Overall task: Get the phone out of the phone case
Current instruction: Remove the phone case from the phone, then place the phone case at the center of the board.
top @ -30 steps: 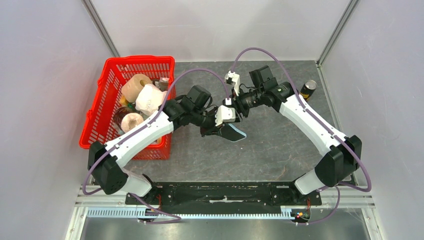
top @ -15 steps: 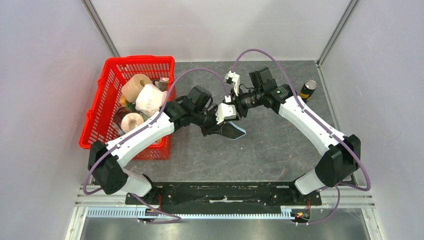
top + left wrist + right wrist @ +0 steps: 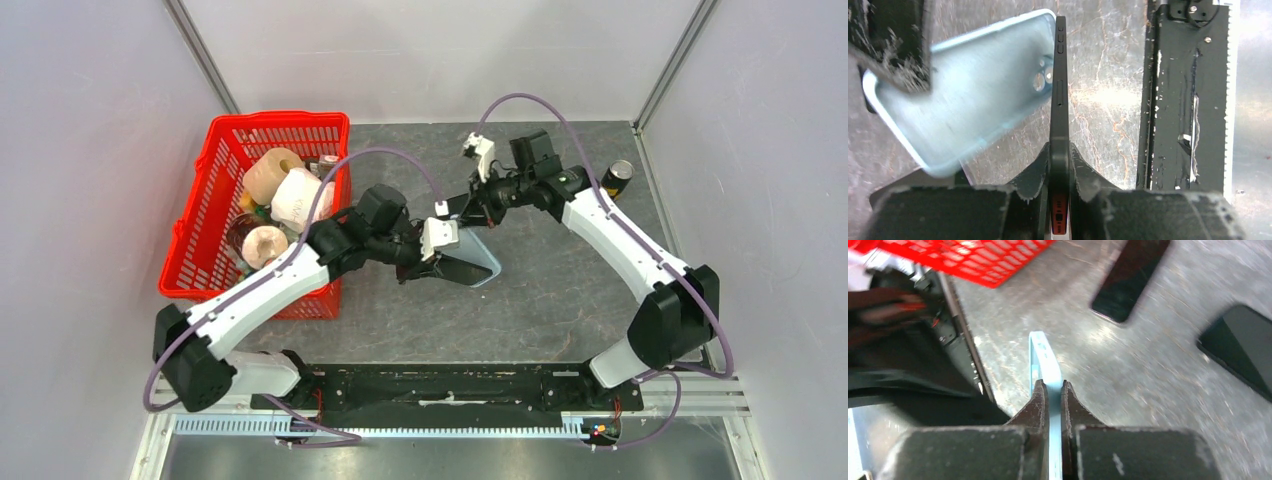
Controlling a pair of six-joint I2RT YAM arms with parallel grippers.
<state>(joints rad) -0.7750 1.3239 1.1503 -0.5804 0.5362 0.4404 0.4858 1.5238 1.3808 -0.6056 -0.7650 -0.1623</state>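
Observation:
To lower the case on the dark can's side, my right gripper needs to draw away from the phone and turn first.
In the left wrist view the dark phone [image 3: 1060,100] stands edge-on, its red lower end between my left gripper's [image 3: 1059,165] jaws, which are shut on it. The light blue phone case [image 3: 973,100] hangs to its left, tilted away, touching the phone only near the top corner. A dark finger of the right gripper [image 3: 893,45] covers the case's upper left corner. In the right wrist view my right gripper [image 3: 1054,390] is shut on the case's thin blue edge [image 3: 1044,355]. From above, phone [image 3: 455,268] and case [image 3: 490,265] sit mid-table between both grippers.
A red basket [image 3: 215,215] holding rolls and jars stands at the left, close to the left arm. A dark can [image 3: 618,178] stands at the far right. The black base rail [image 3: 1188,100] runs along the near edge. Two dark flat shapes [image 3: 1128,280] lie blurred beyond the case.
My right gripper has shut on the case's edge. The left gripper has moved left and towards the front with the phone, and the case has swung apart from it.

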